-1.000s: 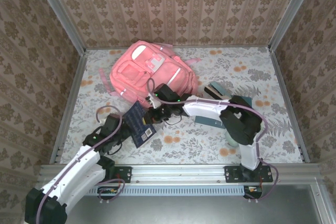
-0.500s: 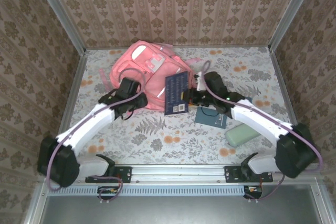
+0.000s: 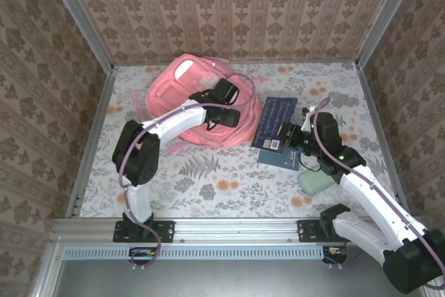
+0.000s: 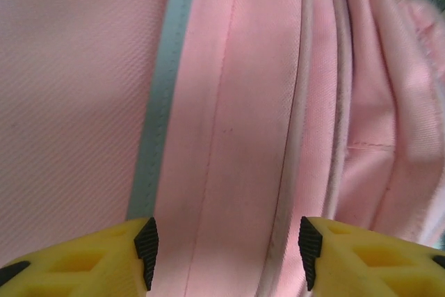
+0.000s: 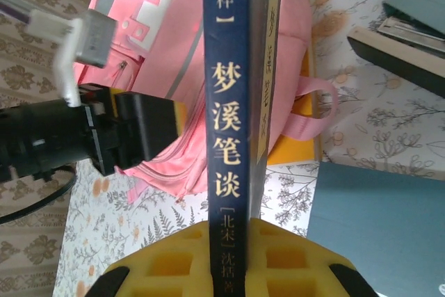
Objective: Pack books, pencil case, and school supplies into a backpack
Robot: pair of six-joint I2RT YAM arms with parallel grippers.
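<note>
My right gripper will push into the backpack's zippered side (image 3: 246, 124) (image 5: 193, 145) next and let go of the dark navy book, because the held book's edge faces that side just beyond it.
The pink backpack (image 3: 182, 95) lies at the back left of the table. My left gripper (image 3: 225, 117) hovers over its right side, open, with pink fabric (image 4: 229, 102) and a grey stripe (image 4: 158, 123) close under its pads (image 4: 146, 252); nothing is pinched. My right gripper (image 3: 292, 137) is shut on a dark navy book (image 3: 277, 122), held on edge with its spine (image 5: 233, 102) facing the wrist camera. A yellow-orange book (image 5: 292, 149) lies under a pink strap beside the backpack. The mint pencil case (image 3: 316, 180) lies near my right arm.
A teal notebook (image 3: 280, 156) lies flat under the held book, also visible as the teal notebook (image 5: 375, 220) at lower right. A teal-and-dark-brown block (image 5: 410, 39) lies farther right. Patterned walls and metal rails enclose the table; floral cloth shows in front.
My left arm swung from the backpack's left side across to its right side, and its jaws widened. My right gripper carried the navy book to the right, away from the backpack.
</note>
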